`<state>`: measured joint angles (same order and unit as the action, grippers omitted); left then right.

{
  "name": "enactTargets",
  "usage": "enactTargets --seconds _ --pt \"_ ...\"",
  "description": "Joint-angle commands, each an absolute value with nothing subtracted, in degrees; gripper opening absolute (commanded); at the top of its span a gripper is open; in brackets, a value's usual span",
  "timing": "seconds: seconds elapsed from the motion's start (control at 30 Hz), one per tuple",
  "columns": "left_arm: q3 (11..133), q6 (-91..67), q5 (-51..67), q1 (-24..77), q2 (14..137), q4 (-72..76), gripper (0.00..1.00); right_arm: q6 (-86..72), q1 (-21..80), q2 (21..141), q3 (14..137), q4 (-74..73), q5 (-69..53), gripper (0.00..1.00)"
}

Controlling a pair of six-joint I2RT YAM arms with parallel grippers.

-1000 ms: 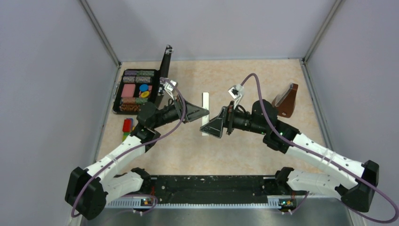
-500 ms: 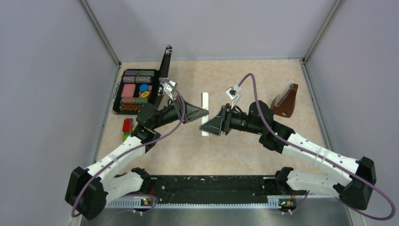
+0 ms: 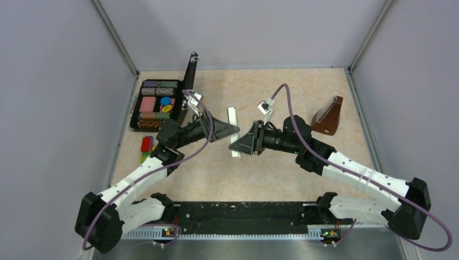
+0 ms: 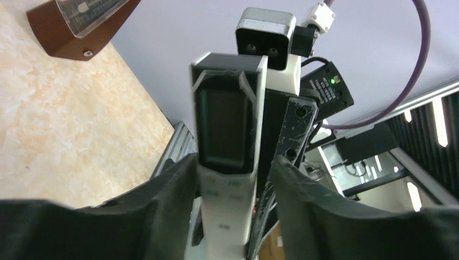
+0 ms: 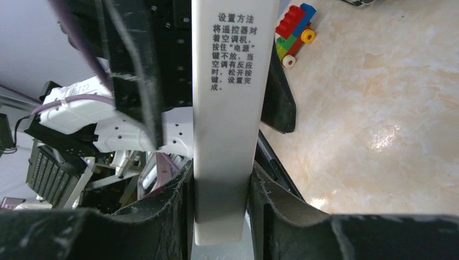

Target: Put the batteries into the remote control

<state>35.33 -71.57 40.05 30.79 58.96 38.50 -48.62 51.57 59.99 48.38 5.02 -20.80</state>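
My right gripper will turn to point down, lower the remote control point(image 3: 231, 116) onto the near middle of the tabletop below and let go of it, because that spot is bare.
The remote control point(image 3: 231, 116) is a slim white bar lifted over the middle of the table between the two arms. My right gripper point(image 3: 233, 146) is shut on its lower part. In the right wrist view both pads press the remote control's point(image 5: 230, 108) long side edges, and its white back, which bears printed text, faces the camera at my right gripper point(image 5: 222, 181). My left gripper point(image 3: 236, 129) stands open around the remote control point(image 4: 230, 206). Its dark screen faces the camera at my left gripper, and a gap shows beside the right finger point(image 4: 303, 189) of my left gripper point(image 4: 233, 168). The batteries are out of view.
A brown wooden metronome point(image 3: 328, 116) stands at the right, also in the left wrist view as the metronome point(image 4: 81, 27). An open black case point(image 3: 157, 104) of coloured pieces lies at the back left. Stacked toy blocks point(image 3: 146, 147) sit near the left wall.
My right gripper has closed onto the remote control and shifted slightly left. My left gripper's jaws have spread apart, loosening their hold. The remote control has tilted a little.
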Motion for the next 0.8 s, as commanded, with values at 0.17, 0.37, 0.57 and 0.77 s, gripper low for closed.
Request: enactTargets --seconds 0.17,0.37,0.57,0.77 --pt "37.38 -61.64 31.51 30.88 53.4 21.7 0.99 -43.61 50.72 61.39 49.31 -1.5 -16.82 0.15" --pt "41.1 -50.57 15.15 30.8 48.74 -2.89 0.99 -33.11 50.3 63.57 51.2 -18.15 -9.7 0.13" --pt "42.64 -48.65 3.26 30.57 49.06 -15.11 0.99 -25.68 50.27 69.46 52.09 -27.07 1.17 0.11" --pt "42.85 -48.78 1.34 30.54 51.56 -17.19 0.97 -22.17 50.37 76.72 52.21 -28.6 6.4 0.11"
